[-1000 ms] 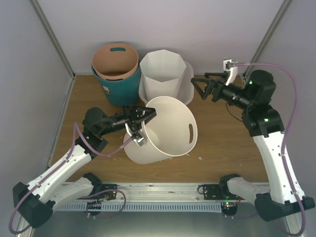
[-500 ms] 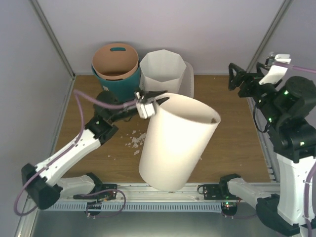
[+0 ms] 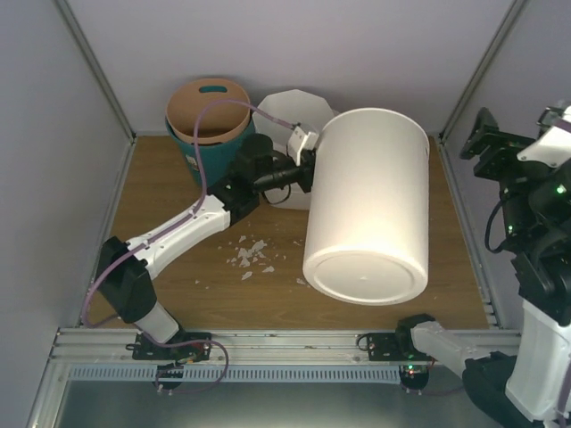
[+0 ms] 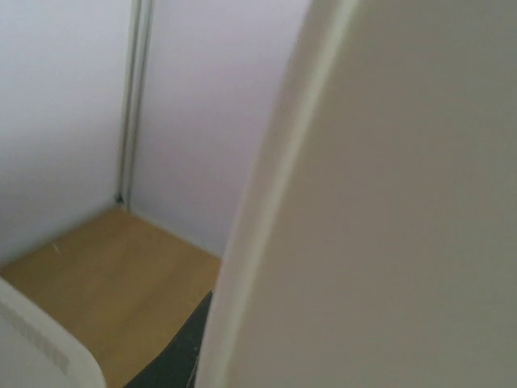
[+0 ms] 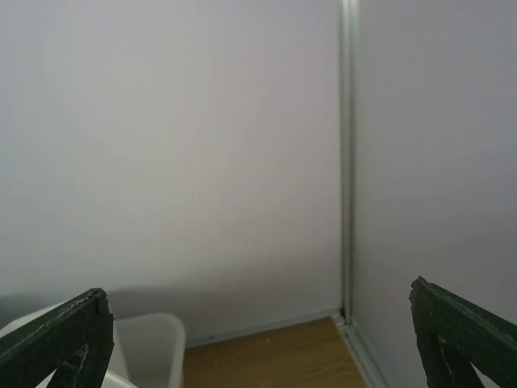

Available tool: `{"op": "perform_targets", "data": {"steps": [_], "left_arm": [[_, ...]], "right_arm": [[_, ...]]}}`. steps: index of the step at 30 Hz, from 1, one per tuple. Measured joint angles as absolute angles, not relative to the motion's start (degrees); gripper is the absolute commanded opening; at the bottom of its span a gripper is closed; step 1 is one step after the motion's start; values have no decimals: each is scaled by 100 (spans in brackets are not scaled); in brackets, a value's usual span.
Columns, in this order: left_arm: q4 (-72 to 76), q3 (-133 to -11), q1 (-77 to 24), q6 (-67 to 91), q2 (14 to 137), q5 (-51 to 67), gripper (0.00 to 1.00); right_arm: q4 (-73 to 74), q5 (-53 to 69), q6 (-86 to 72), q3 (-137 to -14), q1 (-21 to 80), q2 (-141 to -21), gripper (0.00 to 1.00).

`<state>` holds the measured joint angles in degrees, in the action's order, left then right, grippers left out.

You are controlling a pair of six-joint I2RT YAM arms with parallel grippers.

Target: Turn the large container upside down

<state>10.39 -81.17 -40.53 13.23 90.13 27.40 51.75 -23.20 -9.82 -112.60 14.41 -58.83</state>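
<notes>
I will lower the tall round white bin (image 3: 370,205) back with my left gripper next, because it hangs off the table. I will turn the bin's rim down to the wood by the crumbs.
The large container, a white tub with slotted sides, is hidden in the top view behind the other bins. One rounded corner shows in the right wrist view (image 5: 145,347) and another in the left wrist view (image 4: 40,347). My left gripper (image 3: 308,171) is shut on the rim of the tall round white bin (image 3: 370,205). It holds the bin off the table, tipped over, with the flat bottom towards the camera. The bin's wall fills the right half of the left wrist view (image 4: 388,202). My right gripper (image 3: 486,143) is open and empty, raised at the far right, away from all the bins.
A teal bin with a tan inside (image 3: 208,111) and a tall octagonal white bin (image 3: 290,107) stand at the back. White crumbs (image 3: 250,254) lie on the wooden table (image 3: 178,178) under the left arm. Grey walls close in on three sides.
My left arm has lifted the round bin, swung it back and to the right, and tipped it bottom-up. Crumbs already on the table have been uncovered. My right arm has pulled up and to the right.
</notes>
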Motion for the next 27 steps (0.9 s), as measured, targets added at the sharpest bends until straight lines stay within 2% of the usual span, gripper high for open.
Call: {"op": "perform_targets", "data": {"steps": [13, 27], "left_arm": [[405, -7679, -4873, 3131, 9465, 2753, 0], [-95, -7682, -5365, 4305, 10283, 2475, 0]], "right_arm": [[5559, -3146, -875, -11828, 1441, -5712, 100], [5826, -3406, -727, -11548, 1441, -5590, 100]]}}
